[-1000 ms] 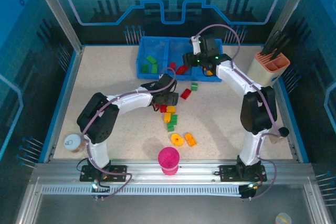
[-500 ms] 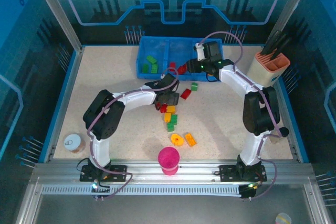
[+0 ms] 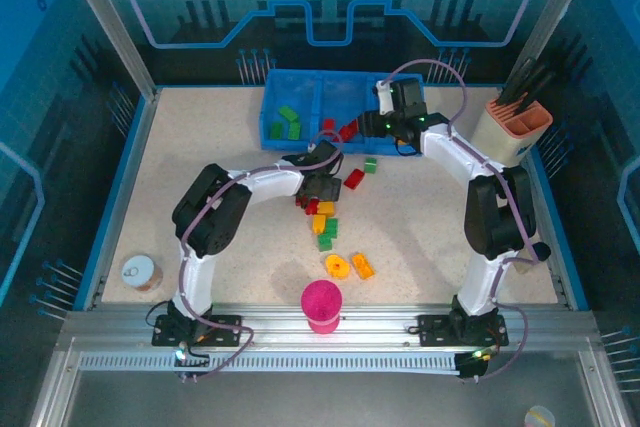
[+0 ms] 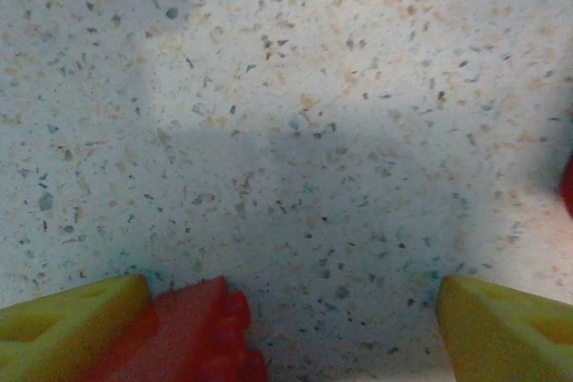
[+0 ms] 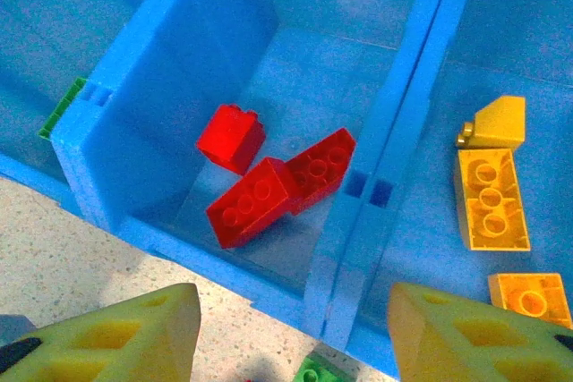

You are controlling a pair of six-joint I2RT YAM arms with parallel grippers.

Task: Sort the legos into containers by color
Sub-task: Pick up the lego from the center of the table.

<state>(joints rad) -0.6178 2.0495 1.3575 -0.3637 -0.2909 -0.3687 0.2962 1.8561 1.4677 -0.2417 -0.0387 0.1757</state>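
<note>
My left gripper should first shift sideways toward the red brick (image 4: pixel 190 333) to get it to the middle of the opening, then close.
The blue tray (image 3: pixel 300 87) lies at the back of the table; its containers hold green legos (image 3: pixel 286 123) on the left and red legos (image 3: pixel 341 131) in the middle. My right gripper (image 3: pixel 379 131) hovers open over the tray's front wall (image 5: pixel 224 261). Below it lie red bricks (image 5: pixel 269 190) in the middle container and yellow bricks (image 5: pixel 489 199) in the right one. My left gripper (image 3: pixel 316 190) is low over the loose pile (image 3: pixel 322 221), open. A red brick (image 4: pixel 199 333) lies just inside its left fingertip (image 4: pixel 72 328).
Loose bricks lie mid-table: a red one (image 3: pixel 354 179), a green one (image 3: pixel 370 164), an orange one (image 3: pixel 362 267) and a round yellow one (image 3: pixel 338 266). A magenta cup (image 3: pixel 322 305) stands near the front edge. A utensil holder (image 3: pixel 518 127) is at the right, a small jar (image 3: pixel 137 271) at the front left.
My right gripper has shifted a little right along the tray's front. The left arm's elbow has swung right while its gripper stayed over the pile.
</note>
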